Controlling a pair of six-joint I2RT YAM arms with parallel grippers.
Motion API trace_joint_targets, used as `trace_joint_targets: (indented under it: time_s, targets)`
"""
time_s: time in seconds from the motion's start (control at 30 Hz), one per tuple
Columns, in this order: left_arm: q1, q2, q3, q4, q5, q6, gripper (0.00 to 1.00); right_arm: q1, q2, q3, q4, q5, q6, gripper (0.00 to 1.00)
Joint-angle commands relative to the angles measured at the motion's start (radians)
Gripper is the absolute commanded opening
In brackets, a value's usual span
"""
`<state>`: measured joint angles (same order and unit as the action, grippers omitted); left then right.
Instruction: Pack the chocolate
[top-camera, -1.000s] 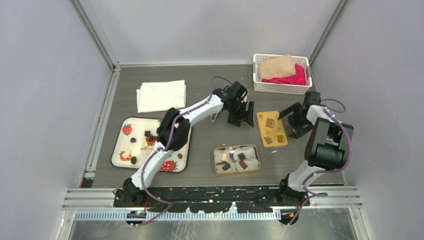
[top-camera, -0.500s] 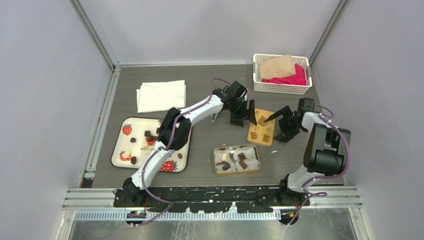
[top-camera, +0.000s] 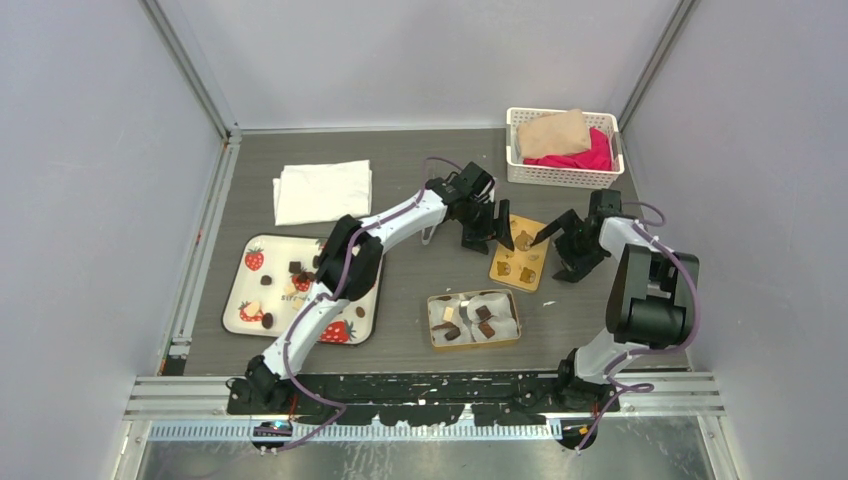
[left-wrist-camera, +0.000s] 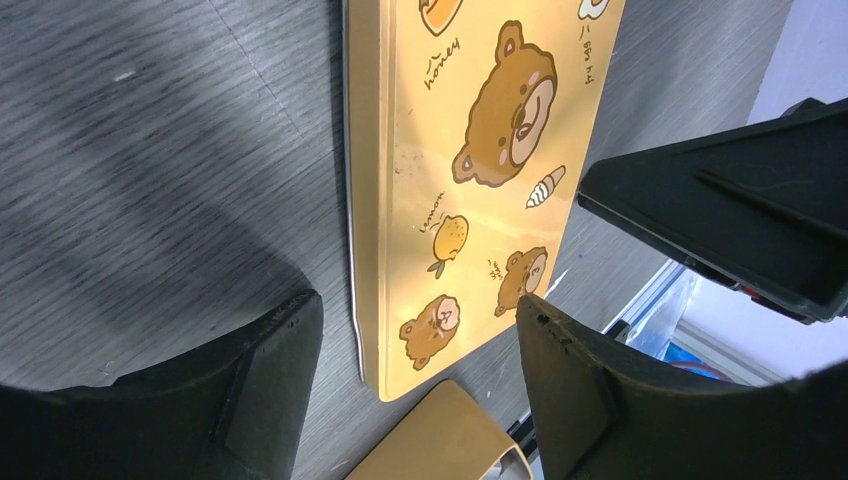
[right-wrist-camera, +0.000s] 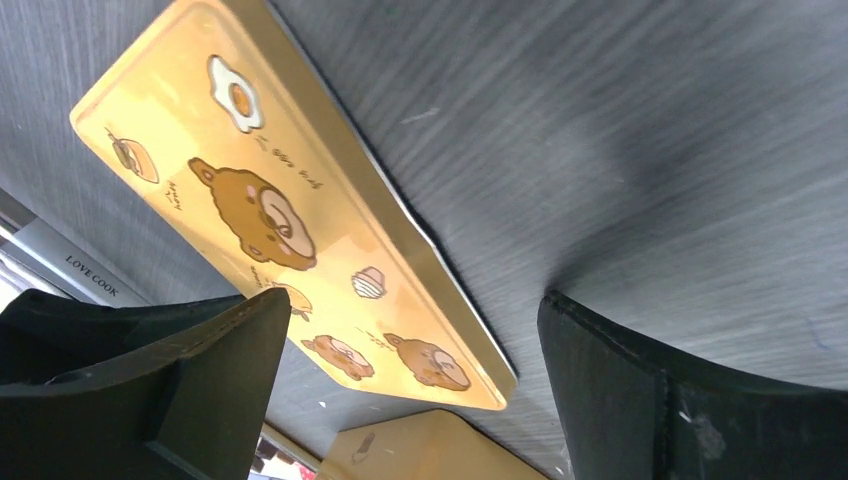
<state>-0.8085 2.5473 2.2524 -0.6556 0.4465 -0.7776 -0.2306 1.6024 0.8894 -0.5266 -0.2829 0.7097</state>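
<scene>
I should move my right gripper to the left in the top view next, put one finger under the lid's side (top-camera: 542, 260) (right-wrist-camera: 428, 268), and close the gripper, because that side of the lid is between its fingers.
Small dark and cream chocolates (top-camera: 484, 314) lie on white paper in the open golden tin (top-camera: 436, 340). More chocolates (top-camera: 296, 267) sit on the strawberry-print tray (top-camera: 352, 332) at the left. The golden-yellow bear lid (top-camera: 518, 262) lies flat just behind the tin. My left gripper (top-camera: 487, 238) stands open at the lid's left edge. My right gripper (top-camera: 553, 255) stands open at its right edge. In the left wrist view the lid (left-wrist-camera: 470, 190) runs between my left gripper's (left-wrist-camera: 418, 300) fingers, clear of the left one. The right wrist view shows the lid (right-wrist-camera: 290, 230) between my right gripper's (right-wrist-camera: 412, 300) fingers.
A folded white cloth (top-camera: 322, 190) lies at the back left. A white basket (top-camera: 560, 180) with tan and pink cloths stands at the back right. The tin's corner (left-wrist-camera: 440, 440) shows just past the lid's near end. Metal frame posts line both sides.
My right gripper has moved left and the lid has slid left with it and turned slightly, ending up against my left gripper. The left gripper has shifted only a little.
</scene>
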Motion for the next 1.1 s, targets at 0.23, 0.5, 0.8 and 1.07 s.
trace_joint_targets:
  time_s: [0.23,0.5,0.8,1.07]
  targets:
    - [-0.001,0.067,0.009,0.042,0.071,-0.016,0.71,0.091,0.077,-0.024,0.181,-0.089,0.040,1.00]
    - [-0.004,0.069,-0.002,0.064,0.115,-0.031,0.70,0.091,0.003,-0.104,0.321,-0.303,0.155,1.00]
    - [-0.003,0.052,-0.017,0.064,0.132,-0.016,0.70,0.091,-0.082,-0.142,0.445,-0.405,0.262,1.00]
    - [0.000,0.044,-0.029,0.049,0.152,0.007,0.69,0.091,-0.188,-0.169,0.430,-0.440,0.252,0.99]
